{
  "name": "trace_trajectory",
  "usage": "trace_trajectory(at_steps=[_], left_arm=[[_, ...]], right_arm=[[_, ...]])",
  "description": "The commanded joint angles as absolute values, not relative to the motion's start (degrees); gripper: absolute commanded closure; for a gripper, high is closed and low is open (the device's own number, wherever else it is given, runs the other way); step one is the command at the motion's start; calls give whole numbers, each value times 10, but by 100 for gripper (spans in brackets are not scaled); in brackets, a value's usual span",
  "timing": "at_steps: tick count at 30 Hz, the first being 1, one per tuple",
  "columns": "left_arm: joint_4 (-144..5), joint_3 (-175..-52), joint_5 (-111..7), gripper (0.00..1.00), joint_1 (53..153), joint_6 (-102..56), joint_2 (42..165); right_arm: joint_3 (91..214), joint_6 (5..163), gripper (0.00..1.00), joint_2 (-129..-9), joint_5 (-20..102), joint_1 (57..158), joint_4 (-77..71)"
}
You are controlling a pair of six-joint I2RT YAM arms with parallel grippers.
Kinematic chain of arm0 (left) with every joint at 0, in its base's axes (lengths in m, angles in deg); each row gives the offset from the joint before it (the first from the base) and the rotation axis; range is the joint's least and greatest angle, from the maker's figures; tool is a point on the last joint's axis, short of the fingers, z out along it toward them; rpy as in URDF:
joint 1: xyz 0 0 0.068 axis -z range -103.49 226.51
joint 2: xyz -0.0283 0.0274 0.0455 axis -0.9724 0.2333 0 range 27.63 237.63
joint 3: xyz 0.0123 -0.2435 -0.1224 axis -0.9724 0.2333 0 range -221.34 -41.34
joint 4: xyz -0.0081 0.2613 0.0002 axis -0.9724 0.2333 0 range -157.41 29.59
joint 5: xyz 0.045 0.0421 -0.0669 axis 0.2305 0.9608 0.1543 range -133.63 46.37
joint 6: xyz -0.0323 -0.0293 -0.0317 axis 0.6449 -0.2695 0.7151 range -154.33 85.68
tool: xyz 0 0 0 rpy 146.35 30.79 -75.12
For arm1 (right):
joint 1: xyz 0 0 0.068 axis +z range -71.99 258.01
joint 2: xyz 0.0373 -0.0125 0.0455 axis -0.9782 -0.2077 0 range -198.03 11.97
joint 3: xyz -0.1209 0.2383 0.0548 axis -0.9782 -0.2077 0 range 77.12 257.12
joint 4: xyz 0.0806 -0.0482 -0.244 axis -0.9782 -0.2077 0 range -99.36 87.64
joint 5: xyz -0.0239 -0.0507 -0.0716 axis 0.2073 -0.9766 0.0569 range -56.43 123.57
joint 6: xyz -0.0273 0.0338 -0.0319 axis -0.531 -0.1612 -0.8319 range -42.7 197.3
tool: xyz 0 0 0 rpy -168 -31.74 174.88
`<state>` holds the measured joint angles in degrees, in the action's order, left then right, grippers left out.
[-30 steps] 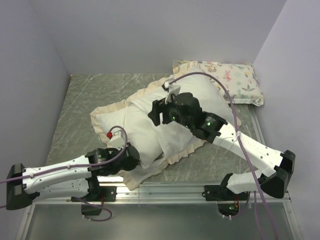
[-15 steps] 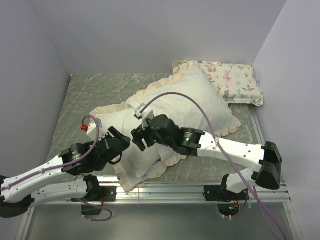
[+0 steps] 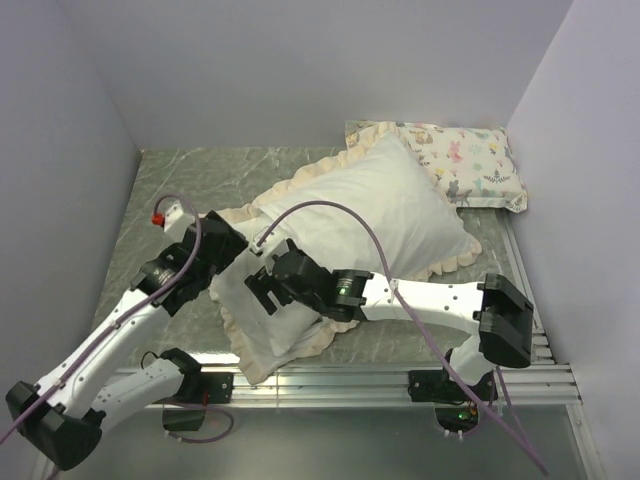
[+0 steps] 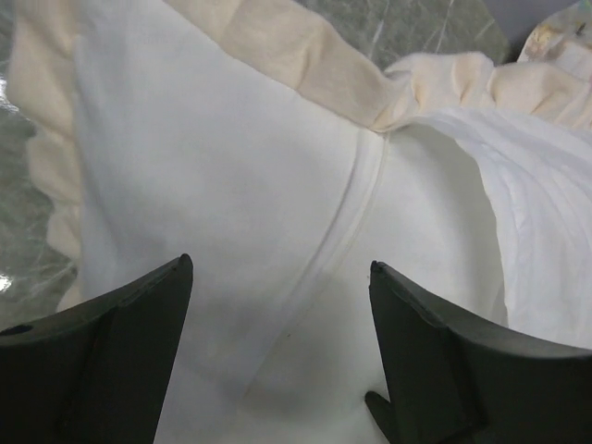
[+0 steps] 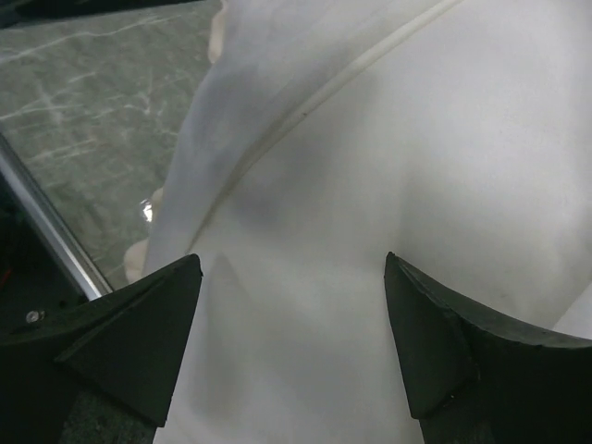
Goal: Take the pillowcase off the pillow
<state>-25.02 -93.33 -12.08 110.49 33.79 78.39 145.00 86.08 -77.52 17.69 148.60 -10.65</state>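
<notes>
My right gripper lowers onto the white cloth [image 3: 266, 297] [image 5: 291, 277] beside the pillowcase's seam next and closes on a thin fold, as cloth lies between its open fingers.
The pillowcase [image 3: 370, 215] lies slantwise mid-table, its white side up with a cream frill [image 3: 325, 335] round the edge; no dark grey shows. The pillow is inside it, plumping the far right half. My left gripper [image 3: 232, 258] is open and empty, just above the case's near left end. In the left wrist view [image 4: 277, 264] a seam [image 4: 356, 213] runs between its jaws. Brighter white cloth [image 4: 536, 213] lies to the right. My right gripper [image 3: 258, 290] is open and empty, close over the same end [image 5: 291, 259], right beside the left one.
A small animal-and-plant print pillow [image 3: 465, 160] lies at the far right corner, touching the frill. Grey marbled table [image 3: 200, 180] shows on the far left. A metal rail [image 3: 330, 385] runs along the near edge. Walls close in on the left, back and right.
My right gripper has swung from the pillow's middle leftward to its near left end. My left gripper has moved away from the near edge to the far side of that end.
</notes>
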Motion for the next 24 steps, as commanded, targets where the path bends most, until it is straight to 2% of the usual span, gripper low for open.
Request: trace_trajectory(at_steps=[1,5,8,10,11,12,13,15,16,22,24], left_arm=[[-373,-930,-267,16,1058,209,820],[-373,-952,-304,17,1048,177,877],[-363,-946,-300,18,1045,174,898],[-352,-941,-297,20,1038,170,907],[-351,-935,-300,21,1034,167,908],[-348,-933,-301,22,1027,166,907],[-345,-932,-301,23,1024,163,907],[-337,-934,-301,29,1020,154,908],[-335,-935,-301,30,1019,152,908],[-321,-927,-311,62,1019,135,900],[-316,-926,-312,62,1019,128,898]], right_arm=[[1434,881,13,-799,113,1490,-64],[1408,908,13,-816,99,1490,-46],[1402,931,18,-840,99,1481,-40],[1413,946,38,-852,120,1470,-51],[1417,950,51,-861,124,1463,-54],[1423,953,71,-863,123,1460,-61],[1429,956,79,-865,126,1456,-68],[1454,968,100,-868,129,1443,-102],[1459,972,100,-866,132,1438,-109],[1464,1012,100,-815,246,1339,-122],[1473,1011,100,-802,259,1320,-130]])
